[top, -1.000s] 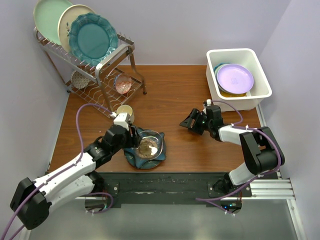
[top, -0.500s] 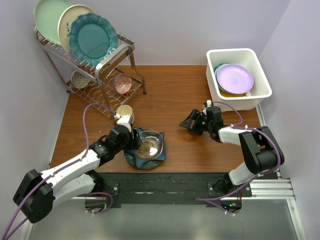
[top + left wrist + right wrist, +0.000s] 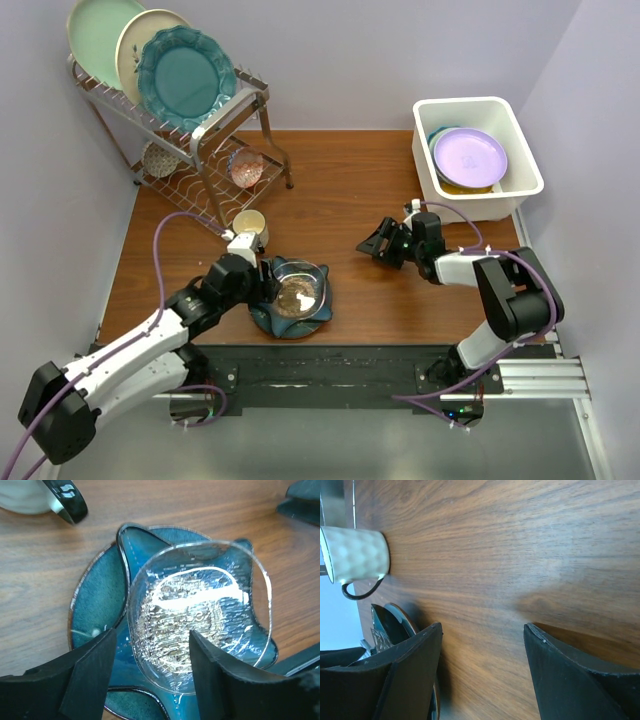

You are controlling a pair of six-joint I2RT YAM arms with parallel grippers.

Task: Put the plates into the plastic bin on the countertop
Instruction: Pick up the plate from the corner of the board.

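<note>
My right gripper moves back and across onto the teal plate's near corner next, since it juts past the glass plate, left of my right gripper in the top view.
A clear glass plate (image 3: 298, 290) (image 3: 197, 620) lies on a dark teal plate (image 3: 270, 318) (image 3: 97, 597) near the front of the countertop (image 3: 340, 190). My left gripper (image 3: 268, 286) (image 3: 152, 680) hangs open just over the left side of this stack. Its fingers (image 3: 90, 675) straddle the glass plate's near rim without touching it. My right gripper (image 3: 371, 244) (image 3: 482, 675) stands open low over bare wood, right of the stack, holding nothing. The plastic bin (image 3: 430, 150) at the back right holds stacked plates, a lavender plate (image 3: 470, 157) on top.
A small cream cup (image 3: 250, 224) (image 3: 25, 497) (image 3: 357, 555) stands just behind the stack. A wire rack (image 3: 225, 110) with upright mint, cream and teal plates fills the back left corner, with small bowls (image 3: 245, 166) on its lower shelf.
My left arm has shifted slightly, its gripper staying open over the stack's left edge. The right gripper has barely moved.
</note>
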